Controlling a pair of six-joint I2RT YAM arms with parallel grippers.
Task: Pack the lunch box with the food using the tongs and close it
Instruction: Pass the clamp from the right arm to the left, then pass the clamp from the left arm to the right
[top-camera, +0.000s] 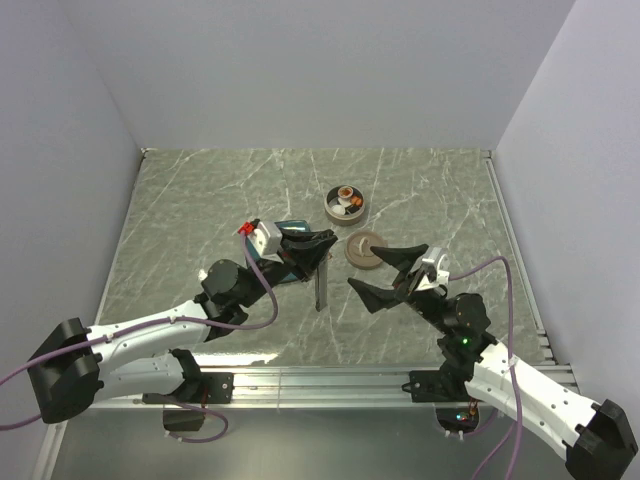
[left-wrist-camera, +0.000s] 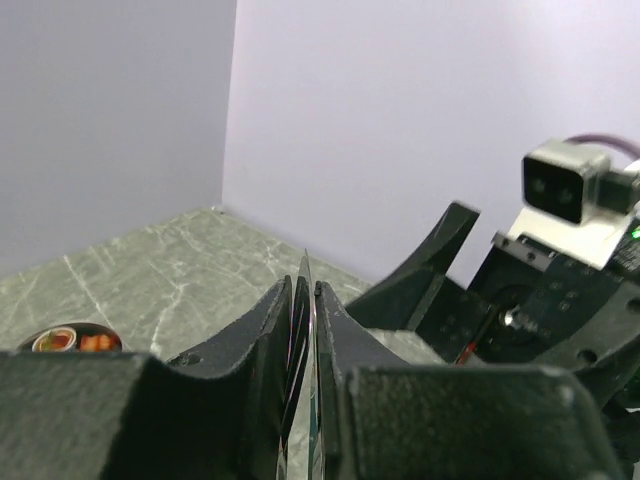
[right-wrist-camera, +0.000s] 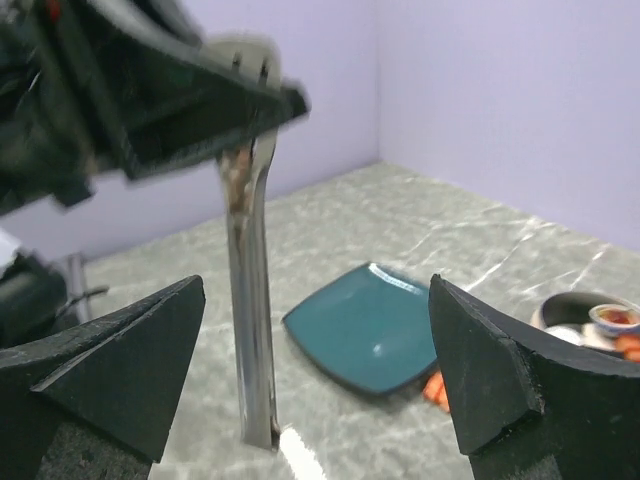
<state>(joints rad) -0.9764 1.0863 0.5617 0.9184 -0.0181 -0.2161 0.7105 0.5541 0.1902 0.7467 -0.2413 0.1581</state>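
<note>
My right gripper goes to the left in the top view next, around the tongs' bare lower part (top-camera: 321, 287) (right-wrist-camera: 254, 325). My left gripper covers only the tongs' upper end.
My left gripper (top-camera: 318, 246) is shut on the slim metal tongs (top-camera: 320, 285), which hang upright with their lower end in the air above the table. In the left wrist view the tongs (left-wrist-camera: 305, 268) are pinched between the fingers of that gripper (left-wrist-camera: 305, 290). My right gripper (top-camera: 362, 268) stands open just right of the tongs (right-wrist-camera: 250, 300), nothing between its fingers (right-wrist-camera: 318, 285). The tan lunch box (top-camera: 330, 210) sits behind, with food (top-camera: 347, 197) inside. Its tan lid (top-camera: 364, 248) lies on the table beside it. An orange bit of food (right-wrist-camera: 435, 388) lies by the plate's edge.
A square teal plate (right-wrist-camera: 370, 325) lies on the marble table, mostly hidden under my left gripper in the top view (top-camera: 292, 223). Grey walls close off the back and both sides. A metal rail (top-camera: 330, 378) runs along the near edge.
</note>
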